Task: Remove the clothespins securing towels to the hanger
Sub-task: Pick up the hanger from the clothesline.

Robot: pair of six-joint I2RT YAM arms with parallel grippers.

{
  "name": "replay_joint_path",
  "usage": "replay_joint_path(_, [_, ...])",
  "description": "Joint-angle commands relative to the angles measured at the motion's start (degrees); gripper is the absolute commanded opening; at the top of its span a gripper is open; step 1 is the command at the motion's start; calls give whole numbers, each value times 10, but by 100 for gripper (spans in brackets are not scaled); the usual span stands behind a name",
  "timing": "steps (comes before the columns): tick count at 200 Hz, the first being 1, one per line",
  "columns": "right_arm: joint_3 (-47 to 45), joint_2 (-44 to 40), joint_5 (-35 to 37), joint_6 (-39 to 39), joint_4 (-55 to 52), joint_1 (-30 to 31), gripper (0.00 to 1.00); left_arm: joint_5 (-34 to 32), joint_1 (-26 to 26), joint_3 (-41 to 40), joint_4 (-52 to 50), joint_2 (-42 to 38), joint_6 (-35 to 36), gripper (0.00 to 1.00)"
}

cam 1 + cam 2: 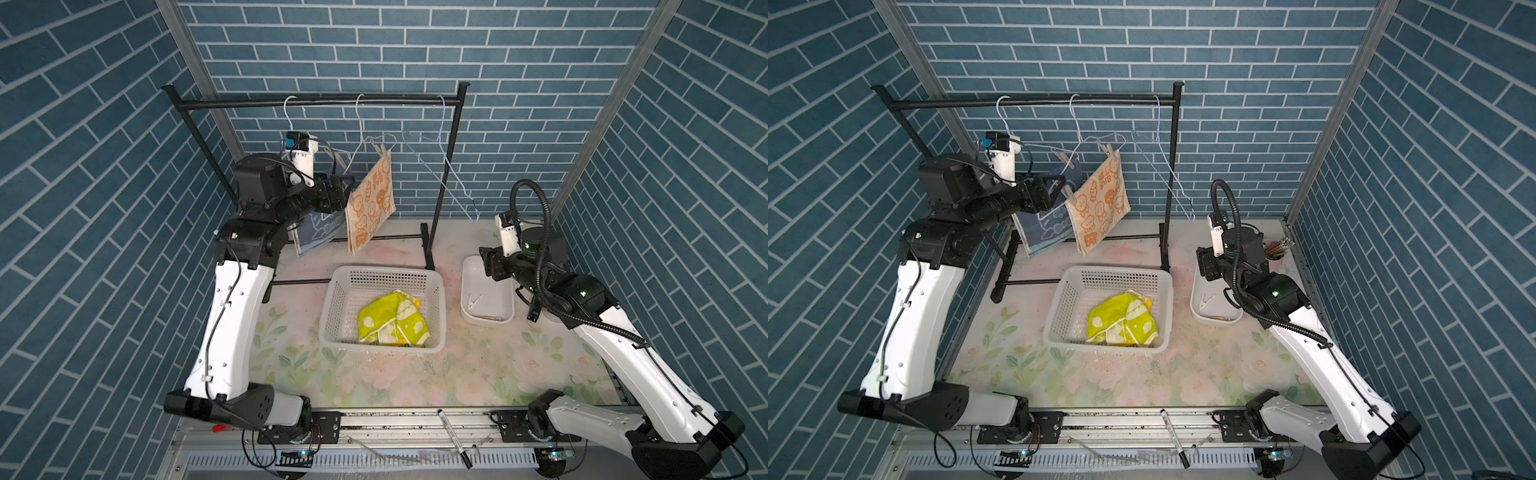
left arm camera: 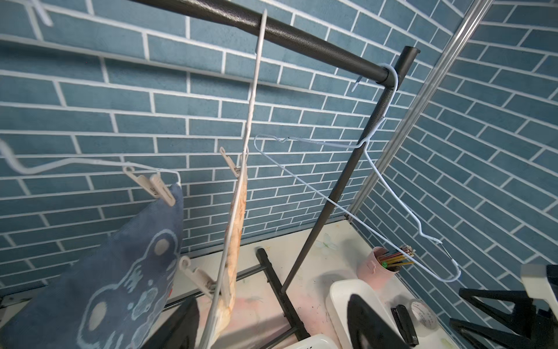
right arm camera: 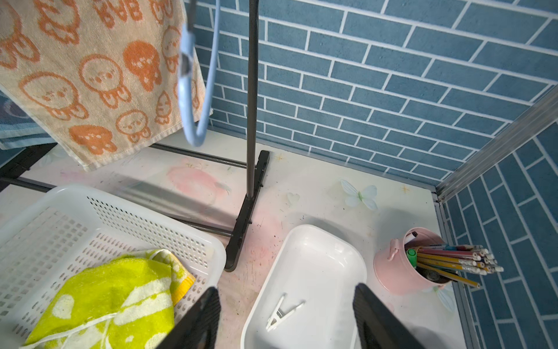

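Note:
My left gripper needs to move outward past the lower clothespin next and close on the white hanger's sloping wire [image 1: 353,159] [image 2: 231,218] above it, since that part of the wire is bare of towel.
Two towels hang pinned on wire hangers: a denim-blue one [image 2: 120,272] and an orange-cream one [image 1: 372,203]. Pale clothespins grip the blue towel's top [image 2: 151,184], the orange towel's far upper corner [image 1: 1106,150] and its near upper corner [image 2: 199,279]. My left gripper [image 2: 271,305] is open beside that near clothespin, the orange towel's edge standing between its jaws near one finger. A yellow-green towel [image 1: 392,322] lies in the basket. My right gripper [image 3: 286,288] hovers open and empty over the white tray [image 3: 305,229], where a white clothespin [image 3: 283,312] lies.
The black rack [image 1: 316,101] spans the back, with an empty light-blue hanger [image 1: 449,166] at its right end. A white perforated basket [image 1: 388,272] sits mid-table. A pink cup of pencils [image 3: 401,272] stands in the back right corner. A marker [image 1: 453,436] lies on the front rail.

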Motion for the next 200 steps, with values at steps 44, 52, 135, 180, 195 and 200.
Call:
replay_joint_path(44, [-8, -24, 14, 14, -14, -3, 71, 12, 4, 164, -116, 129, 20, 75])
replay_joint_path(52, [-11, -26, 16, 15, -14, -3, 71, 9, 4, 178, -121, 141, 23, 75])
replay_joint_path(135, [-19, -26, 15, 26, -13, -3, 71, 70, 4, 249, -131, 208, 15, 40])
replay_joint_path(180, [-27, -28, 11, 30, -8, -3, 71, 125, 5, 218, -65, 192, -23, 20])
replay_joint_path(195, [-30, -28, 10, 33, -6, -3, 70, 138, 4, 204, -38, 185, -39, 15])
replay_joint_path(200, [-31, -28, 10, 33, -6, -3, 70, 141, 4, 199, -28, 182, -46, 14])
